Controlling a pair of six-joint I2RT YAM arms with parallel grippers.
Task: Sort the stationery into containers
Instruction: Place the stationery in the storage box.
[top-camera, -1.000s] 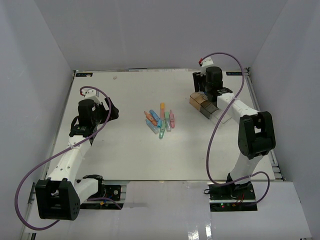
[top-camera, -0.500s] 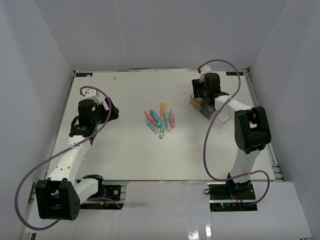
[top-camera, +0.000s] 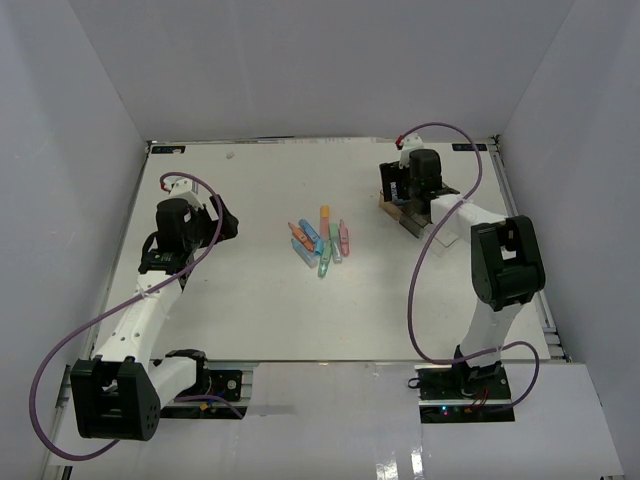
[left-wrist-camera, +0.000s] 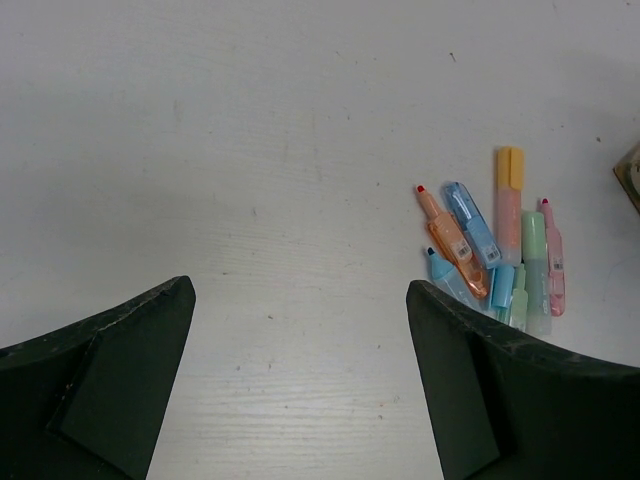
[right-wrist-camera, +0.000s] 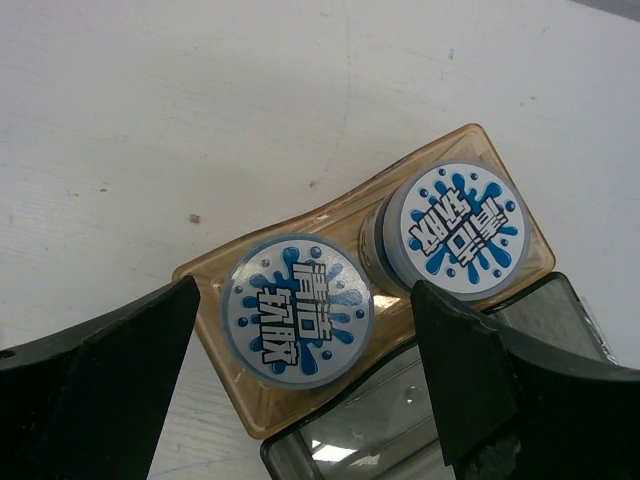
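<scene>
The robot's right gripper needs to come back from the amber tray next and move down onto the green-capped highlighter's body (top-camera: 336, 248) in the pile.
Two round blue-and-white tubs (right-wrist-camera: 297, 309) (right-wrist-camera: 455, 228) sit side by side in the amber tray (right-wrist-camera: 220, 372), which joins a smoky grey tray (right-wrist-camera: 400, 420). My right gripper (right-wrist-camera: 305, 375) is open and empty, its fingers either side of the near tub, just above the trays (top-camera: 411, 214). Several pastel pieces (top-camera: 322, 241) lie in a loose pile at the table's middle; they also show in the left wrist view (left-wrist-camera: 497, 250). My left gripper (left-wrist-camera: 300, 340) is open and empty above bare table, left of the pile.
White walls close in the table on three sides. Purple cables loop beside both arms. The trays sit near the back right of the table, close to its right edge.
My right gripper has moved down over the trays. The left arm has not moved.
</scene>
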